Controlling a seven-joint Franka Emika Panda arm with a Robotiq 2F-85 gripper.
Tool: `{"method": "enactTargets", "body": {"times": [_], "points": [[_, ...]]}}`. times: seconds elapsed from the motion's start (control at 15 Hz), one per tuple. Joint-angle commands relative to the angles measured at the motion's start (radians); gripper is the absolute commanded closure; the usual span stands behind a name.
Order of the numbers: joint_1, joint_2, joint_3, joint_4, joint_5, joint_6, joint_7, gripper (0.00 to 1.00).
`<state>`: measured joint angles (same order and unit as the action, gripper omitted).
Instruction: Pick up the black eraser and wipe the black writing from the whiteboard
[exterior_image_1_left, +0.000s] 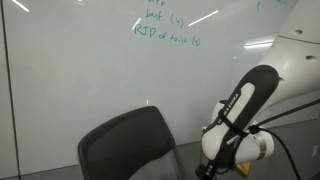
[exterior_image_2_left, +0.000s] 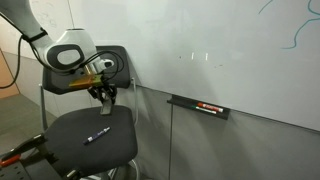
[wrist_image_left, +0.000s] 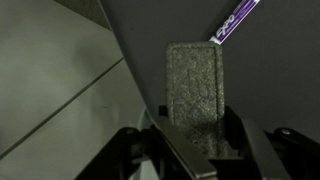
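Note:
I will next move my gripper back past the marker and down to the bare seat (wrist_image_left: 293, 52) beside it. I will let go of the black eraser (wrist_image_left: 195, 85) there because that flat spot is clear.
My gripper (wrist_image_left: 195, 138) is shut on the black eraser (wrist_image_left: 195, 85), a dark oblong block whose grey felt face is towards the wrist camera. In an exterior view the gripper (exterior_image_2_left: 106, 97) hangs a little above a chair seat, and the eraser can be made out there as a grey oblong block below the fingers. The whiteboard is a large glossy white wall board seen in both exterior views (exterior_image_1_left: 80, 70) (exterior_image_2_left: 240, 50). It lies beyond the chair and the gripper is apart from it. Thin teal handwriting (exterior_image_1_left: 165, 30) sits high on the board. I cannot make out any black writing.
A black chair stands under the gripper, its back (exterior_image_1_left: 130, 145) and its seat (exterior_image_2_left: 85, 140) in front of the board. A blue-purple marker (exterior_image_2_left: 97, 137) (wrist_image_left: 235, 20) lies on the seat. A black ledge (exterior_image_2_left: 185, 101) on the wall carries a reddish-orange spot (exterior_image_2_left: 210, 107).

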<state>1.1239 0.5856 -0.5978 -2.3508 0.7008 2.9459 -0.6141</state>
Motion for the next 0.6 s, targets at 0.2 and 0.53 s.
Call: {"method": "enactTargets", "body": {"times": [0.2,0.53], "points": [[-0.403,-0.089,0.393,-0.003,-0.536,-0.195,0.182,0.7],[-0.754,-0.02,0.756,0.051,-0.648,-0.395,0.146,0.7]]}}
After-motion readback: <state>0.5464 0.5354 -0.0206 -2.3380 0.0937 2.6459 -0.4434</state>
